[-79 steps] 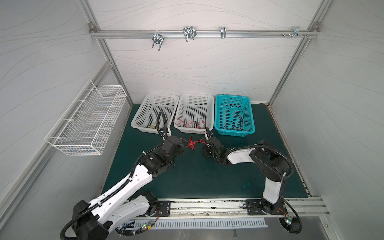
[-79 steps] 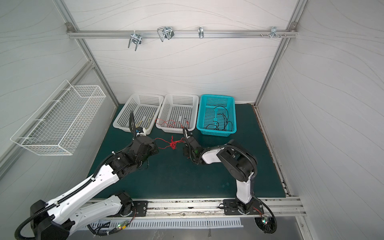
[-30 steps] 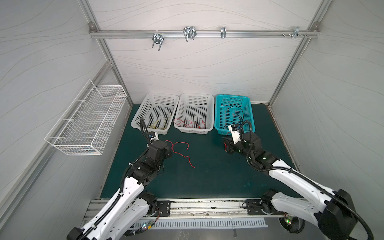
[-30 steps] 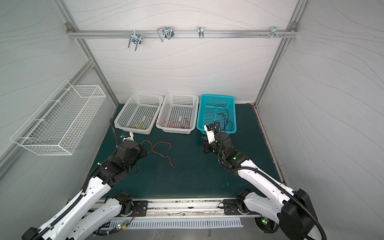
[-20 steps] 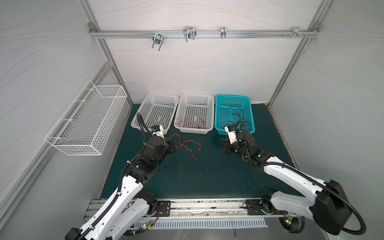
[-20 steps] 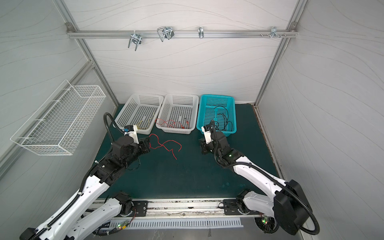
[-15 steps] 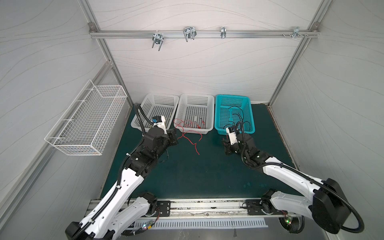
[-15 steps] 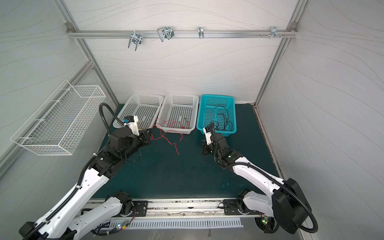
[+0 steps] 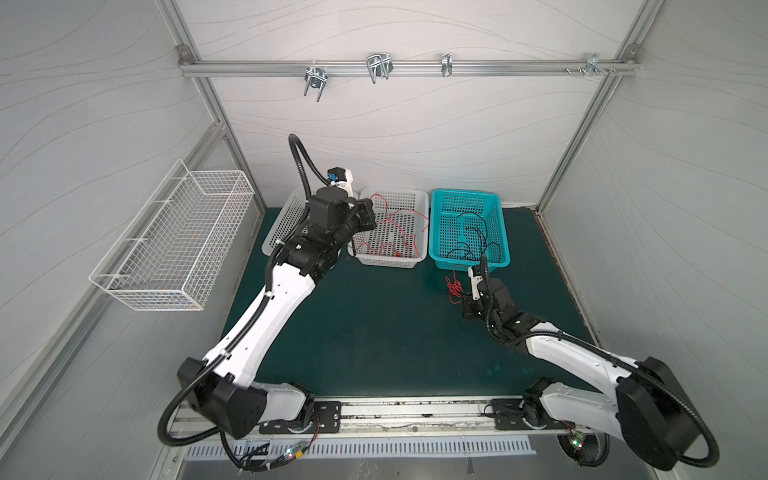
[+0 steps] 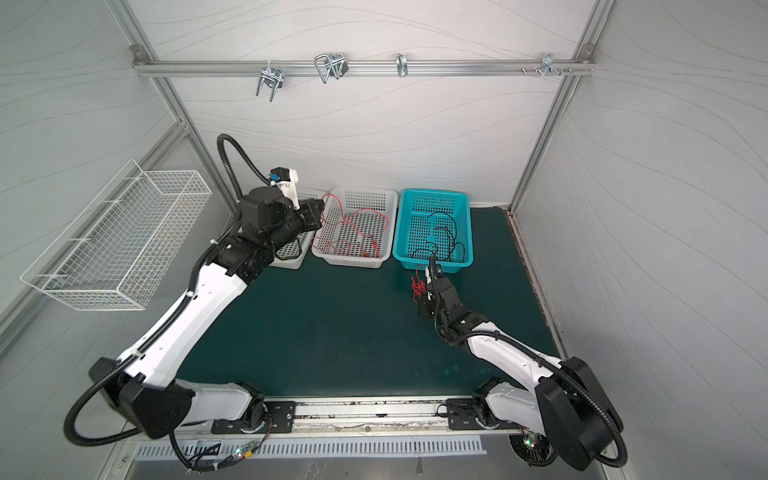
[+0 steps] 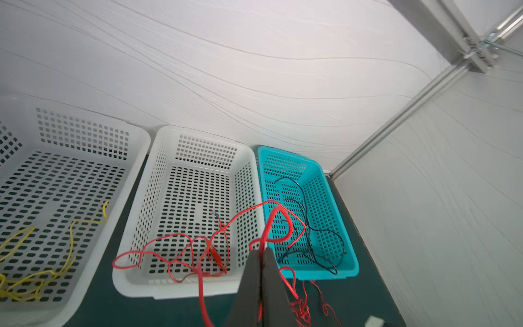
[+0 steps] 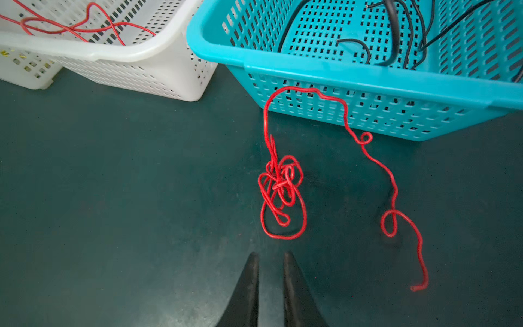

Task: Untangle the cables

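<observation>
My left gripper lowers the red cable next toward the bottom of the middle white basket below it, which already holds red cables, and releases the cable.
My left gripper [image 9: 368, 216] [image 10: 318, 210] [image 11: 261, 250] is raised at the near left corner of the middle white basket [image 9: 424, 224] [image 11: 203, 136], shut on a red cable [image 11: 268, 228] that trails down into it among other red cables [image 9: 390, 245] [image 10: 353, 245]. A knotted red cable [image 9: 454, 286] [image 10: 417, 286] [image 12: 280, 184] lies on the mat before the teal basket [image 9: 465, 193] [image 12: 339, 73]. My right gripper [image 9: 462, 300] [image 10: 423, 305] [image 12: 270, 254] sits low just in front of the knot, slightly open and empty. Black cables [image 9: 473, 237] [image 12: 396, 34] lie in the teal basket, yellow cables [image 11: 70, 240] in the left white basket [image 11: 85, 119].
A white wire basket [image 9: 174, 237] hangs on the left wall. A metal rail with hooks [image 9: 374, 68] runs across the back wall. The three baskets stand side by side along the back of the green mat [image 9: 374, 332].
My left arm has lifted the red cable off the mat and carried it back to the middle white basket. The right jaws have parted a little; that arm has moved right, to before the teal basket.
</observation>
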Motion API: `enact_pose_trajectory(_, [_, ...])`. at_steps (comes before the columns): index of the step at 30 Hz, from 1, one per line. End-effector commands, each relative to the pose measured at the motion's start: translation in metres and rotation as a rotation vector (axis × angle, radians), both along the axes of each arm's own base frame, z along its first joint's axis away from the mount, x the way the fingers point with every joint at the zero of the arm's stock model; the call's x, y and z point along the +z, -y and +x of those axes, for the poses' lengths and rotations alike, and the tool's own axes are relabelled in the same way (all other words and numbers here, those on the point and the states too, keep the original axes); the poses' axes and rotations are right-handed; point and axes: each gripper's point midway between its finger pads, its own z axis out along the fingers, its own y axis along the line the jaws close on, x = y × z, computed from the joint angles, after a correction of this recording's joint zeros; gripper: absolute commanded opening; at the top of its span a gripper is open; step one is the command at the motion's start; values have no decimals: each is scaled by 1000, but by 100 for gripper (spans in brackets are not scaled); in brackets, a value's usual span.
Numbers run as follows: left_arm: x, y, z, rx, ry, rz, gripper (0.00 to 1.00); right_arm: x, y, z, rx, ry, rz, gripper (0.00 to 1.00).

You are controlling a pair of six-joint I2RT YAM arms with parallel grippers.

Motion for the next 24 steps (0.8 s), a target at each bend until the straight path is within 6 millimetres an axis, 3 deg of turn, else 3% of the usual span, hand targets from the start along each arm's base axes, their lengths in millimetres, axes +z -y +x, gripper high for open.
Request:
enact_pose_trajectory(1, [-12,0,34,22,-27,-4,0,7,9,2,-45,26,13,23])
enact_pose_trajectory(4, [-49,5,57,36,-108,15,0,4,14,0,-57,19,16,27])
enact_pose_trajectory(10, [-118,12,80,52,-248,53,0,7,15,3,-52,8,28,34])
enact_pose_trajectory(14, [-140,15,83,47,-293,62,1,9,9,10,-36,-9,53,43])
enact_pose_trajectory(19, [-142,21,78,11,-294,43,45,12,4,26,-43,-48,130,48])
enact_pose_trajectory(24, [-126,26,65,-47,-245,17,71,22,-8,44,-9,-66,135,48])
